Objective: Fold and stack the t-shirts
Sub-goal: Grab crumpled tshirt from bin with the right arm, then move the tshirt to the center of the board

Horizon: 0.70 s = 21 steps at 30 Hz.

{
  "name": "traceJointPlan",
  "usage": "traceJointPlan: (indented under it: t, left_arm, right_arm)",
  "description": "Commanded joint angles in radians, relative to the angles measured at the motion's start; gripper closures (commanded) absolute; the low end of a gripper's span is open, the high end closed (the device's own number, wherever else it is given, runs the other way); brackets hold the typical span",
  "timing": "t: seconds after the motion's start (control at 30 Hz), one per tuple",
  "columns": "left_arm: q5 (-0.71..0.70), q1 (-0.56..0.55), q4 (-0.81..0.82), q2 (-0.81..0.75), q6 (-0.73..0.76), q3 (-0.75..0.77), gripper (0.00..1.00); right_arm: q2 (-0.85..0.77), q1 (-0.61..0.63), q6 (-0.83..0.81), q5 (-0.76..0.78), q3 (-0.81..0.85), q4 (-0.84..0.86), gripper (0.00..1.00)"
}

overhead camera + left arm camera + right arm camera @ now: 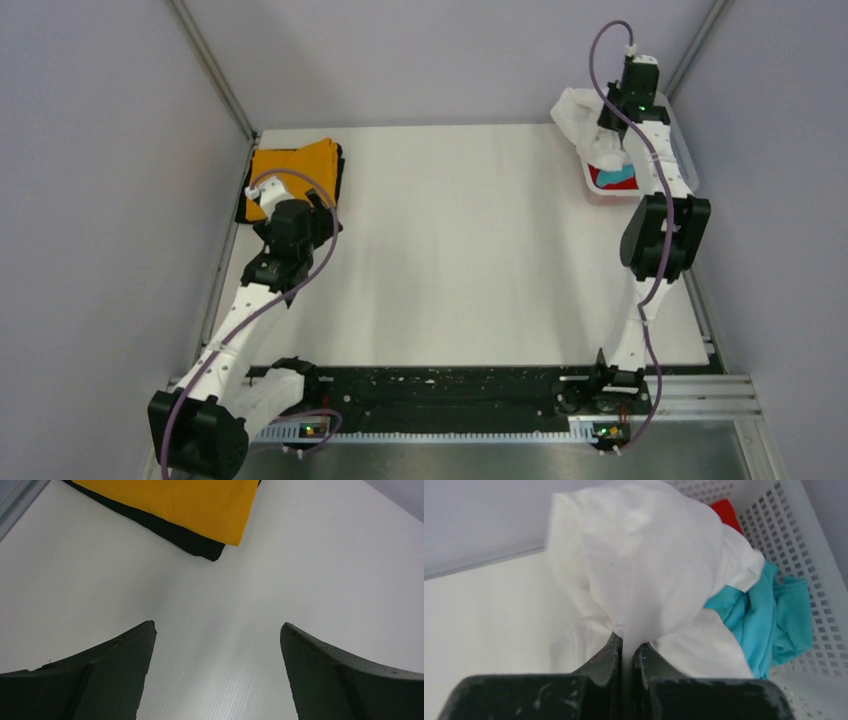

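I will next lift the white t-shirt (578, 112) with my right gripper to the left in the top view and back, then bring it down and let go of it on the bare middle tabletop.
A folded orange t-shirt (292, 170) (185, 502) lies on a folded black t-shirt (243, 208) (186, 538) at the table's far left. My left gripper (318, 205) (217, 630) hovers just in front of that stack, open, with bare table between its fingers. At the far right, my right gripper (600, 135) (627, 642) is shut on a bunch of the white t-shirt (578, 112) (649, 565), which spills over the basket's left rim. A teal t-shirt (618, 175) (769, 620) and a red t-shirt (602, 180) (726, 512) lie crumpled in the basket.
The white mesh basket (682, 150) (819, 555) stands in the far right corner against the wall. Grey walls close in the table on three sides, with a metal rail (225, 250) along the left edge. A black strip (440, 385) runs between the arm bases.
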Motion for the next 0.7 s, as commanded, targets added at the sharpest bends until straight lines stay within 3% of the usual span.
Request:
traceJointPlan:
  t: [0.0,0.23,0.37,0.5,0.57,0.67]
  left_arm:
    - [0.038,0.005,0.114,-0.057,-0.023,-0.031,0.01]
    - [0.024,0.005,0.056,-0.059,-0.032,-0.015,0.01]
    - [-0.004,0.005,0.020,-0.112,-0.068,-0.034,0.01]
    - [-0.018,0.005,0.021,-0.185,-0.075,-0.079,0.01]
    - [-0.019,0.005,0.018,-0.198,-0.076,-0.088,0.01]
    - [-0.009,0.005,0.007,-0.188,-0.089,-0.090,0.01]
  right_arm:
    - [-0.272,0.238,-0.181,0.045,0.030,0.012,1.00]
    - [-0.391,0.516,-0.304,-0.169,0.026,0.051,1.00]
    - [-0.430,0.537,-0.281,-0.303,0.004,0.055,1.00]
    - [-0.518,0.538,-0.235,-0.473,-0.136,0.065,1.00]
    - [-0.581,0.537,-0.222,-0.459,-0.291,0.090,1.00]
    - [-0.689,0.534,-0.154,-0.249,-0.528,0.114,1.00]
